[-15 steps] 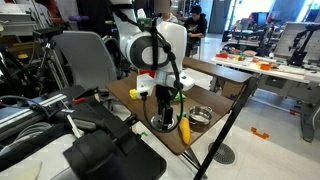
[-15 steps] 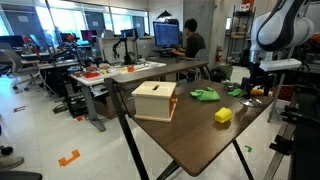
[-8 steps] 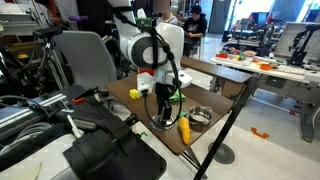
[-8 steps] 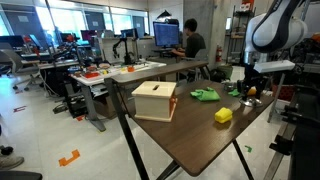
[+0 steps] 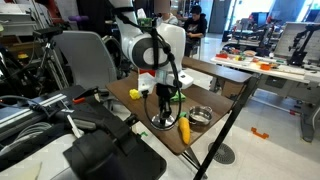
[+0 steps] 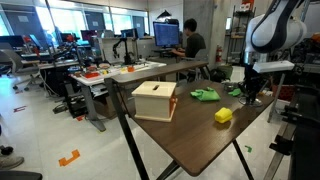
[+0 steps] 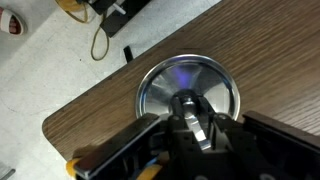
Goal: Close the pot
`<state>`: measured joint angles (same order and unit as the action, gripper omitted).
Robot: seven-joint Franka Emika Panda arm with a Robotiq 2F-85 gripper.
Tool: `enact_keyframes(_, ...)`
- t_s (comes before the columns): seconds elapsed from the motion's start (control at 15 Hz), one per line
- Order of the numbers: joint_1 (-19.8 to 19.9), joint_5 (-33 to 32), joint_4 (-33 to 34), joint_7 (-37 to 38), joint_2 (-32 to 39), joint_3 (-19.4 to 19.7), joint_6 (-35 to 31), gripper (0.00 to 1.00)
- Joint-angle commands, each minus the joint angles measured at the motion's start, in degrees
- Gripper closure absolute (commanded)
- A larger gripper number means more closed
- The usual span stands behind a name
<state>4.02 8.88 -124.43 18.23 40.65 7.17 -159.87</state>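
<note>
The pot is uncovered, so my gripper will next carry the lid up and past the carrot toy, then down over the pot's open top and let go of the lid's knob.
The wrist view looks straight down on a flat round silver lid lying on the brown table. My gripper is shut on the lid's shiny handle at its centre. In both exterior views the gripper hangs low over the table. The pot, shallow and silver, stands on the table a little to the side of the gripper, past an orange carrot toy. The pot is out of the wrist view.
A wooden box, a yellow block and a green cloth lie further along the table. The table edge runs close to the lid, with cables on the floor beyond. An orange-yellow piece shows beside the fingers.
The jaws have gone from open to shut around the lid's handle. The arm has sunk slightly toward the table; the lid has not moved.
</note>
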Motion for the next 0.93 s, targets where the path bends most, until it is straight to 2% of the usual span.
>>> enact_keyframes(0.0, 0.72, 2.12, 1.06, -0.42, 1.38, -0.44, -1.10, 0.97)
enact_keyframes(0.4, 1.66, 4.05, -0.28, -1.15, -4.51, -0.95, 0.57, 0.95)
enact_keyframes(0.67, 1.48, 4.45, -0.40, -0.30, -9.19, 0.32, 1.11, 0.95)
enact_keyframes(0.87, 2.80, 5.24, 1.45, 0.23, -10.17, 1.35, 0.99, 0.95)
